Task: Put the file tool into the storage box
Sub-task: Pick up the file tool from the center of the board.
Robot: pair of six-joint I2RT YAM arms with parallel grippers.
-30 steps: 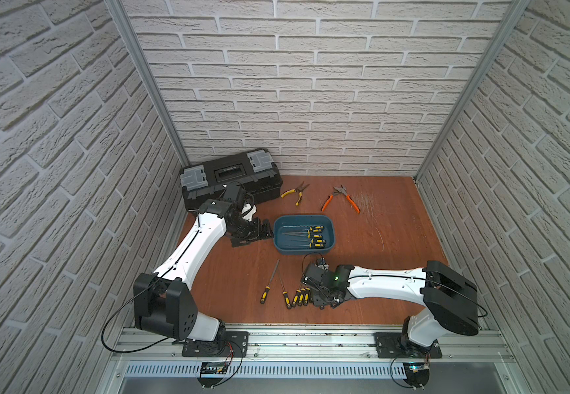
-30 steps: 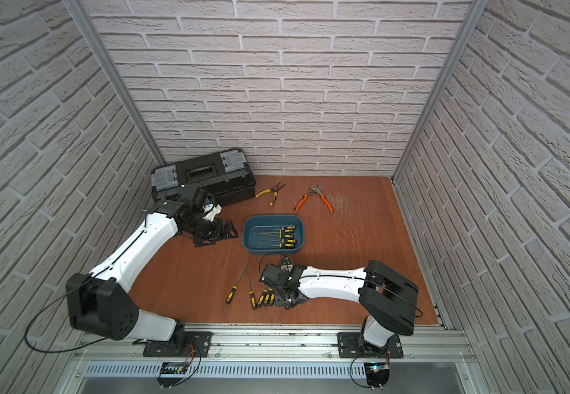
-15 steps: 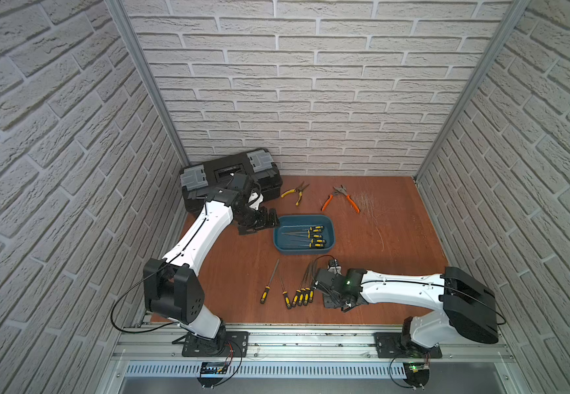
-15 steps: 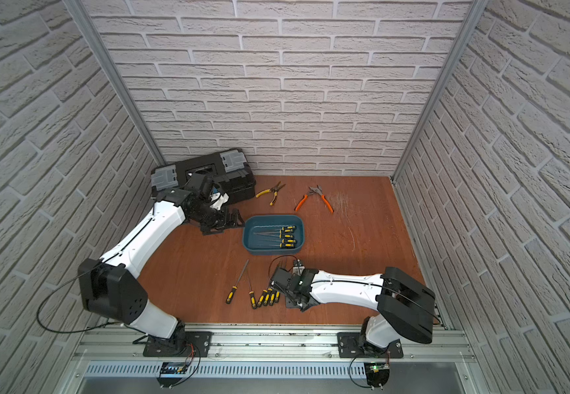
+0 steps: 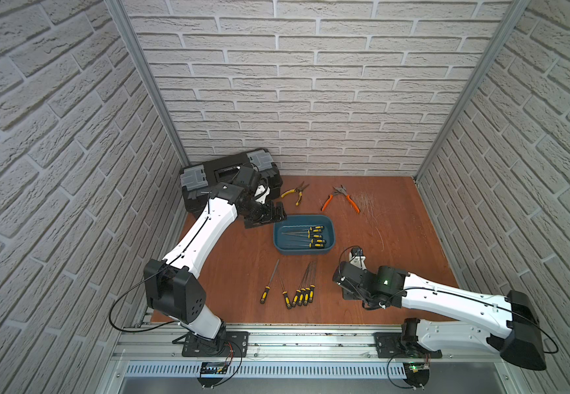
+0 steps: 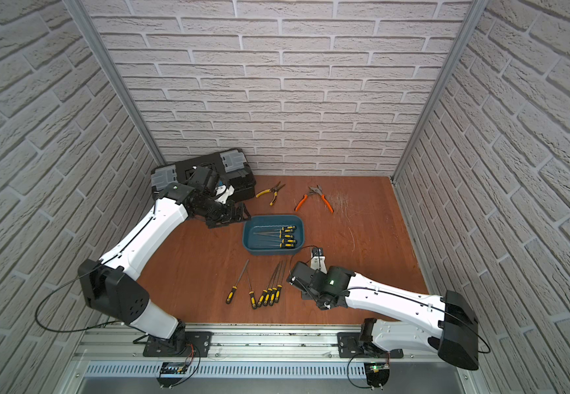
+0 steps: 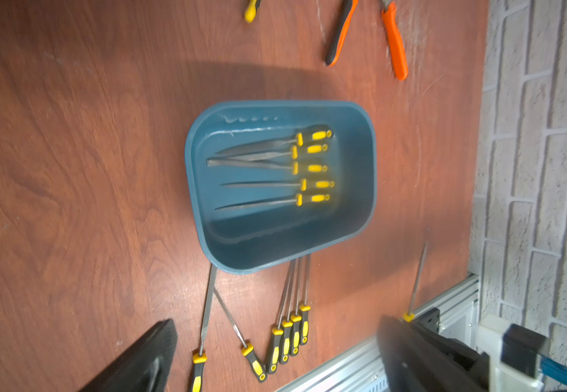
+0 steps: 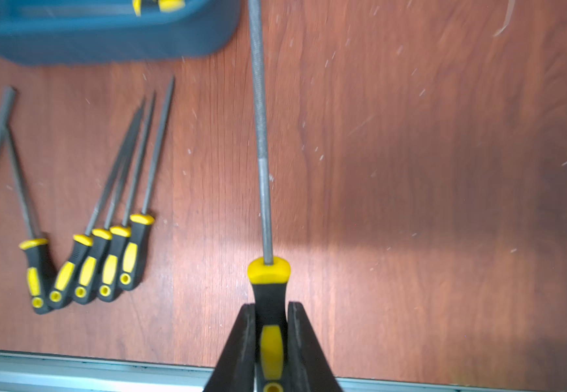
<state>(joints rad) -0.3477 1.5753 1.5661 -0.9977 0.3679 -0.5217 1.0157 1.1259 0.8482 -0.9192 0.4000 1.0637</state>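
Observation:
The box's bottom is bare at the near side, so my right gripper will next move outward, turn toward the stored files' line and lower there to release the file tool.
The storage box (image 5: 330, 238) is a teal tub in mid-table holding several yellow-and-black files (image 5: 316, 235); it also shows in the left wrist view (image 7: 360, 169). My right gripper (image 8: 270, 307) is shut on the handle of a file tool (image 8: 262, 135), held above the wood to the right of the loose files, its tip pointing past the box's near right corner (image 8: 207, 37). Beside the box's left end, my left gripper (image 7: 275, 356) stands open with nothing in it. In both top views the right wrist (image 5: 362, 278) (image 6: 314, 279) hides its fingers.
Several loose files (image 5: 298, 290) lie in a row in front of the box. A black toolbox (image 5: 208, 177) stands at the back left, behind the left arm. Yellow pliers (image 5: 295, 194) and orange pliers (image 5: 341, 198) lie at the back. A metal rail (image 5: 293, 337) edges the table's front.
My right gripper has shut on a file and carried it right, away from the row. The left gripper has shifted right and back, closer to the box's left end.

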